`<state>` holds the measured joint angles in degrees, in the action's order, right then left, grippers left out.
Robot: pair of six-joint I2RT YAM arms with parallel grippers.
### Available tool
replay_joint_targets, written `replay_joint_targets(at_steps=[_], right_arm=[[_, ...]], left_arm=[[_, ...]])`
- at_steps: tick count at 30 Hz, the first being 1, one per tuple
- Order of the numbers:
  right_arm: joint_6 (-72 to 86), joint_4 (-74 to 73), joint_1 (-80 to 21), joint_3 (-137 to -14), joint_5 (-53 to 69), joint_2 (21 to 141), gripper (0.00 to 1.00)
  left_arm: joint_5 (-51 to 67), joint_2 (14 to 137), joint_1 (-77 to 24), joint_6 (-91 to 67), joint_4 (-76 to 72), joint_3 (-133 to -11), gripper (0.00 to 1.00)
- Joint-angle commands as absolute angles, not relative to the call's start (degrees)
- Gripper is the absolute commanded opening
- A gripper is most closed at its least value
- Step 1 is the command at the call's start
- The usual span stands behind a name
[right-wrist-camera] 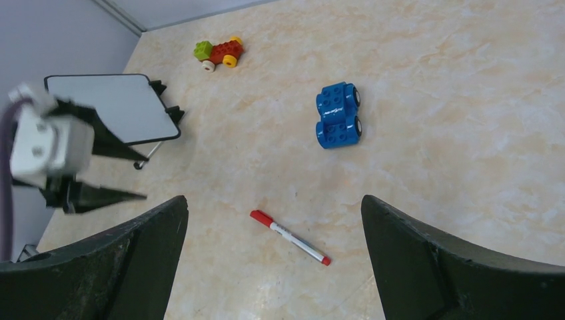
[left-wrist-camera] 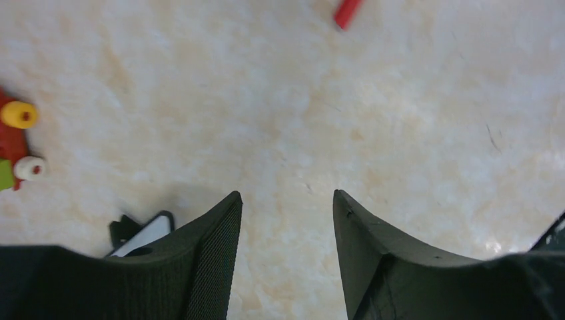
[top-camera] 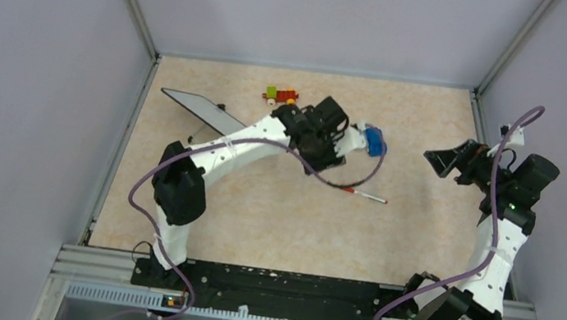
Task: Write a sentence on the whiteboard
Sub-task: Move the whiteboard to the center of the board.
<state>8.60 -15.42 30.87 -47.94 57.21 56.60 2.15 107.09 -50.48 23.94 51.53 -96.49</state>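
Observation:
Next, the left gripper moves outward and toward the board, then down onto the black clip foot by the board's near corner.
The whiteboard (right-wrist-camera: 110,107) stands tilted on black clip feet at the back left; from above it is a pale grey panel with a dark rim (top-camera: 202,108). Its face looks blank from here, and the sentence is out of view. A white marker with a red cap (right-wrist-camera: 290,237) lies flat on the table (top-camera: 365,194). My left gripper (left-wrist-camera: 286,195) hovers open over bare table, between board and marker, holding nothing. A board corner (left-wrist-camera: 143,233) peeks past its left finger. My right gripper (right-wrist-camera: 274,199) is wide open and empty, raised at the right (top-camera: 439,161), looking down at the marker.
A blue toy car (right-wrist-camera: 338,115) sits right of the left gripper (top-camera: 374,141). A small red, green and yellow brick vehicle (top-camera: 281,94) stands near the back edge (left-wrist-camera: 16,143). Walls enclose the table on three sides.

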Motion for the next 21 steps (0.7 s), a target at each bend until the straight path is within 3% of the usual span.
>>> replay_joint_targets(at_steps=[1,5,14,21], right_arm=[[7.20,-14.14,30.65,-47.66,58.77,54.98,0.98],[7.09,-14.24,30.57,-47.40,59.00,54.69,0.98],[7.10,-14.07,30.36,-47.11,59.05,54.76,0.98],[7.06,-13.92,30.26,-47.02,58.80,55.00,0.98]], left_arm=[[6.94,114.46,-40.61,18.54,59.11,-112.63,0.59],[5.51,120.14,-32.07,17.02,57.67,-121.67,0.63],[4.82,127.03,-16.92,16.24,51.63,-122.54,0.64],[10.12,131.49,-13.63,19.83,52.25,-122.26,0.67]])
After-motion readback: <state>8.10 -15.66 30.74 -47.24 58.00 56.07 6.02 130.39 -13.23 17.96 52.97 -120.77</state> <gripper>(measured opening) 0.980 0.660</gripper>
